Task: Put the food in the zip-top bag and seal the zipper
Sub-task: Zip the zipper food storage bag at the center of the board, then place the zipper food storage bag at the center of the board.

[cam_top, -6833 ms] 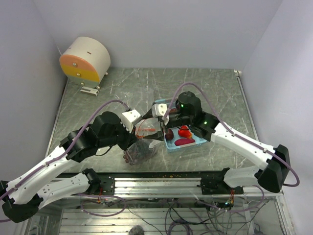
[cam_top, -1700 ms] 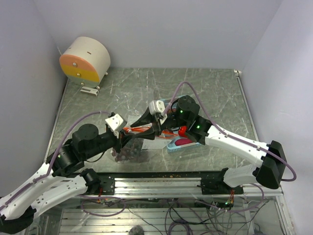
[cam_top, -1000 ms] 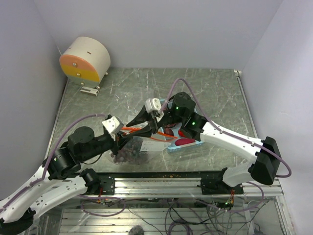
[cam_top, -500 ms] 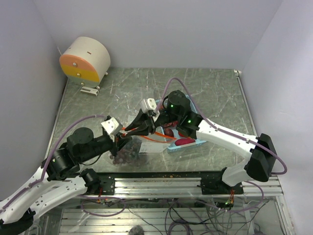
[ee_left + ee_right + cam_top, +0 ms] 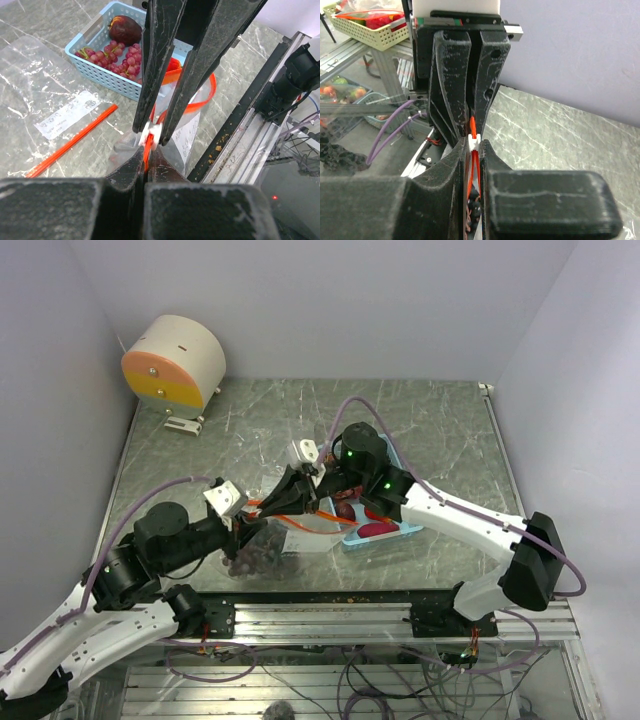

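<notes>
My right gripper needs to pull to the right in the top view next, to the zipper's end by the tray (image 5: 353, 526), and let go of the zipper's slider.
The zip-top bag (image 5: 262, 548) hangs between my two grippers near the table's front, with dark grapes (image 5: 250, 556) inside. My left gripper (image 5: 147, 157) is shut on the end of the orange-red zipper (image 5: 147, 150). My right gripper (image 5: 475, 145) faces it tip to tip, shut on the zipper's white slider (image 5: 474, 143), with grapes (image 5: 472, 212) showing below in the bag. In the top view the two grippers (image 5: 258, 523) (image 5: 270, 514) meet. More food lies in the light blue tray (image 5: 100, 70): a grape cluster (image 5: 117, 52), a dark red round fruit (image 5: 125, 30) and a red piece (image 5: 374, 510).
A second clear bag (image 5: 45, 90) lies flat on the table with its orange strip (image 5: 70, 145) beside the tray. A round white-and-orange device (image 5: 175, 362) stands at the back left. The metal rail (image 5: 330, 615) runs along the near edge.
My right gripper has slid left along the zipper to the left gripper's tips, and its jaws have narrowed onto the slider. The left gripper has kept its hold and barely moved.
</notes>
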Controlling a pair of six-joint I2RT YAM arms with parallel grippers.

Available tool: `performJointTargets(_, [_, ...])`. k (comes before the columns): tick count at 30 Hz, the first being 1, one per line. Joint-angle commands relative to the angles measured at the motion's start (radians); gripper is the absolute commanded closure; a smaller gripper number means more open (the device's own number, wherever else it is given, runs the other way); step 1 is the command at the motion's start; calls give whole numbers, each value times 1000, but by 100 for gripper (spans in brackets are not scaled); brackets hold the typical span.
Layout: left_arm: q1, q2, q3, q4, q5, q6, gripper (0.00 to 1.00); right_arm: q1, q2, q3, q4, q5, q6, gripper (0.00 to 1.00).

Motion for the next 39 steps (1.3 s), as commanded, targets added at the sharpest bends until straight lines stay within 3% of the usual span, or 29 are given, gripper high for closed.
performJointTargets(1, [-6, -43, 61, 36, -34, 8, 93, -50, -42, -32, -48, 19, -26, 100])
performJointTargets(26, [-5, -170, 193, -160, -296, 21, 93, -275, -74, -115, -355, -45, -276, 100])
performJointTargets(33, [-6, -200, 200, -178, -314, 22, 93, -356, -52, -154, -332, -48, -276, 100])
performJointTargets(39, [-5, -177, 186, -161, -308, 27, 93, -405, -33, -178, -231, -62, -177, 100])
